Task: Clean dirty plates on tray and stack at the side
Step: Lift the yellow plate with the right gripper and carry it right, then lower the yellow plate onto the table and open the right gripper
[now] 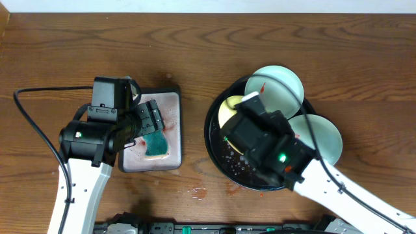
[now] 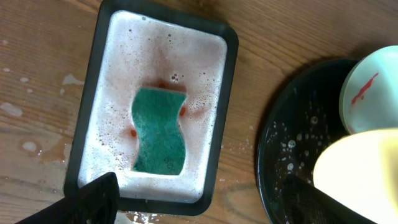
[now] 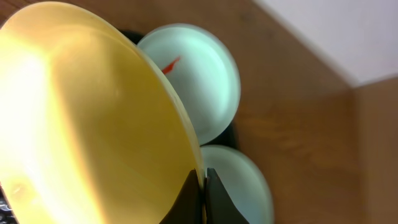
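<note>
My right gripper is holding the yellow plate and next needs to carry it to the right in the overhead view, down onto the wood beyond the second mint-white plate.
My right gripper [image 3: 204, 196] is shut on the rim of the pale yellow plate [image 3: 81, 118] and holds it tilted on edge over the left part of the round black tray [image 1: 218, 153]. The yellow plate also shows in the overhead view [image 1: 229, 107] and the left wrist view [image 2: 360, 168]. A mint-white plate with a red smear [image 1: 276, 84] leans on the tray's far rim. A second mint-white plate [image 1: 322, 136] lies at the tray's right rim. My left gripper [image 1: 153, 120] is open and empty above the small soapy tray.
The small rectangular black-rimmed tray [image 2: 221, 124] holds pinkish foam and a green sponge [image 2: 160, 130]. Wet spots lie on the wooden table [image 1: 198, 192] in front of both trays. A black cable [image 1: 32, 123] loops at the left.
</note>
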